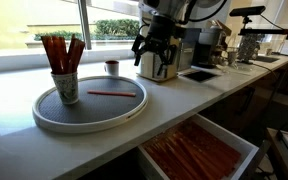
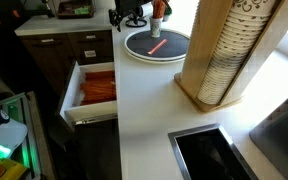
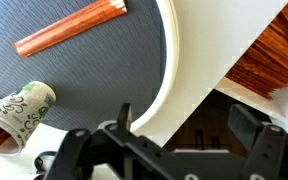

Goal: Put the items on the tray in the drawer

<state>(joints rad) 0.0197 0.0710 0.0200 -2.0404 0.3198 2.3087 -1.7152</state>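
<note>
My gripper turns over the tray to straddle the slanted red-orange stick next, then moves down to its pale-tipped end (image 1: 133, 95) (image 3: 113, 7).
A round grey tray with a white rim (image 1: 44, 115) lies on the white counter in both exterior views (image 2: 134, 55). One red-orange stick (image 1: 112, 94) lies flat on it, seen too in an exterior view (image 2: 156, 47) and in the wrist view (image 3: 74, 28). A patterned cup (image 1: 66, 88) on the tray holds several more sticks (image 1: 61, 50). The white drawer (image 1: 246, 150) stands open below the counter with orange-brown sticks inside (image 2: 99, 88). My gripper (image 1: 149, 45) hangs above the counter just past the tray's rim (image 3: 169, 70). Its jaws (image 3: 189, 125) are open and empty.
A metal jug (image 1: 159, 65) and coffee machines (image 1: 209, 45) stand behind the gripper. A small cup (image 1: 112, 67) sits by the window. A wooden holder with stacked paper cups (image 2: 224, 55) and a sink (image 2: 209, 155) lie further along the counter.
</note>
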